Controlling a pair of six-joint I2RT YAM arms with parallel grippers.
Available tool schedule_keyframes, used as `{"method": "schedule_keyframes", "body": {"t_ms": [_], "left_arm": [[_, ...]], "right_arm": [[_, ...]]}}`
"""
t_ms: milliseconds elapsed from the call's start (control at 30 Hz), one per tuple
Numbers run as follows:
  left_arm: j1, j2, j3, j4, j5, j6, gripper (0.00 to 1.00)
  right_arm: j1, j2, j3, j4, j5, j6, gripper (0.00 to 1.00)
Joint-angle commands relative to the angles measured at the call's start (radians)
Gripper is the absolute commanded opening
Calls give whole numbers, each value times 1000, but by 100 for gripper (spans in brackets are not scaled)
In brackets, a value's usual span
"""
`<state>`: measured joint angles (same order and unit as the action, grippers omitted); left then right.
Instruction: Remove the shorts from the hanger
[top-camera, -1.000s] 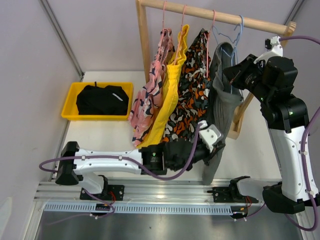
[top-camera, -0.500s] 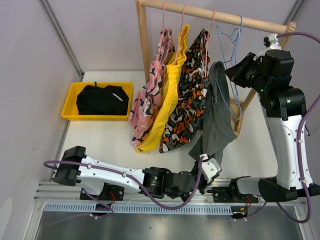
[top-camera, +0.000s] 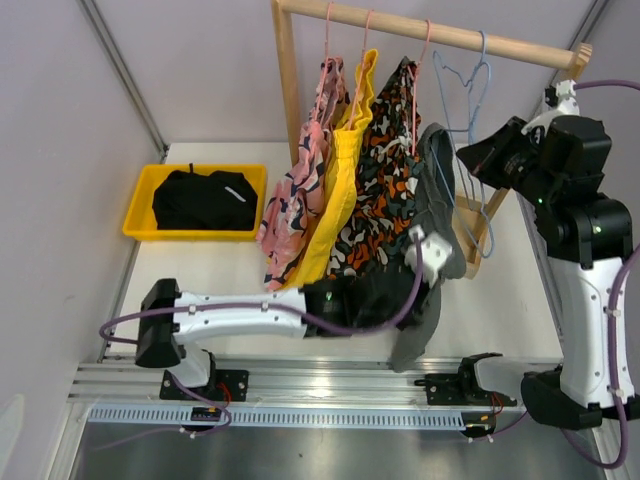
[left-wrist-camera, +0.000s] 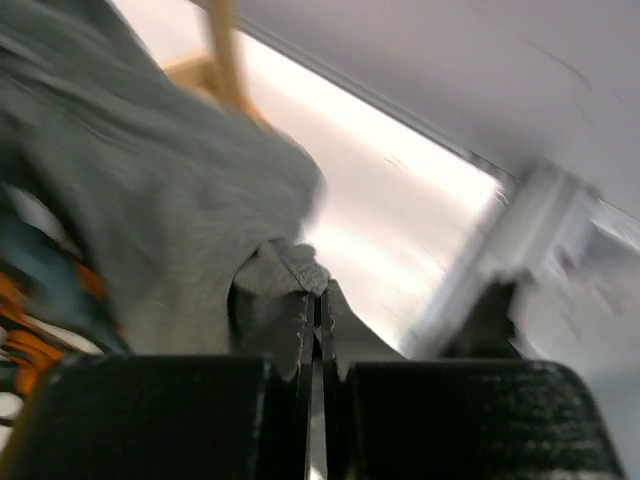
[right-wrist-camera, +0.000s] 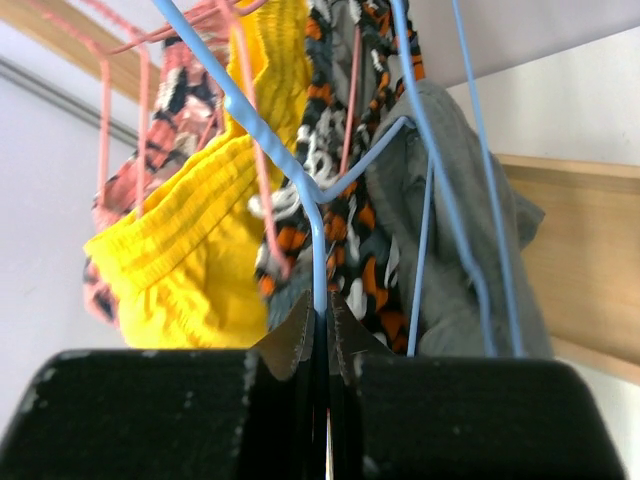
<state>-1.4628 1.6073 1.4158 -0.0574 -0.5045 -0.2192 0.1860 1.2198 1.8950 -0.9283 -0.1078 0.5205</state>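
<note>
I will next carry the hanger's wire with my right gripper away from my base toward the bar (top-camera: 520, 47), slightly toward the camouflage shorts, then open.
The grey shorts (top-camera: 440, 190) have come off the blue hanger (top-camera: 482, 50) on the wooden rail (top-camera: 520, 47). In the right wrist view they hang behind the blue wire (right-wrist-camera: 320, 250), free of it. My left gripper (top-camera: 437, 268) is shut on a fold of the grey shorts (left-wrist-camera: 150, 200), below the rail; its jaws (left-wrist-camera: 318, 300) pinch the cloth. My right gripper (top-camera: 472, 155) is shut on the blue hanger's wire, its jaws (right-wrist-camera: 322, 318) closed on it. The pink shark-print shorts (top-camera: 300, 190), yellow shorts (top-camera: 340, 190) and camouflage shorts (top-camera: 385, 190) hang on pink hangers to the left.
A yellow bin (top-camera: 140, 215) at the left holds the black shorts (top-camera: 200, 200). The rack's wooden post (top-camera: 287, 90) stands behind the hanging shorts and its foot (top-camera: 470, 225) lies by the right arm. A metal rail (top-camera: 330, 385) runs along the front edge.
My left arm has moved back toward the rack, carrying the grey shorts' lower part. My right gripper has shifted slightly right with the hanger.
</note>
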Motion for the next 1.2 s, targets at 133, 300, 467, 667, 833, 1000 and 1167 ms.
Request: {"method": "schedule_keyframes", "body": {"t_ms": [133, 300, 467, 667, 833, 1000, 1167], "left_arm": [[231, 167, 425, -243, 63, 7, 0], [194, 89, 289, -199, 100, -37, 0], [18, -23, 57, -191, 20, -98, 0], [-218, -150, -31, -303, -101, -192, 0], [-341, -191, 23, -438, -210, -241, 0], [-380, -230, 17, -496, -255, -266, 0], [-392, -274, 49, -577, -313, -292, 0]], "right_arm": [[6, -140, 12, -49, -79, 35, 0], [6, -85, 93, -47, -53, -3, 0], [-3, 45, 210, 17, -18, -34, 0], [-19, 155, 228, 129, -10, -25, 0], [-20, 228, 210, 210, -7, -4, 0], [-22, 271, 211, 243, -4, -7, 0], [-22, 264, 159, 247, 5, -19, 0]]}}
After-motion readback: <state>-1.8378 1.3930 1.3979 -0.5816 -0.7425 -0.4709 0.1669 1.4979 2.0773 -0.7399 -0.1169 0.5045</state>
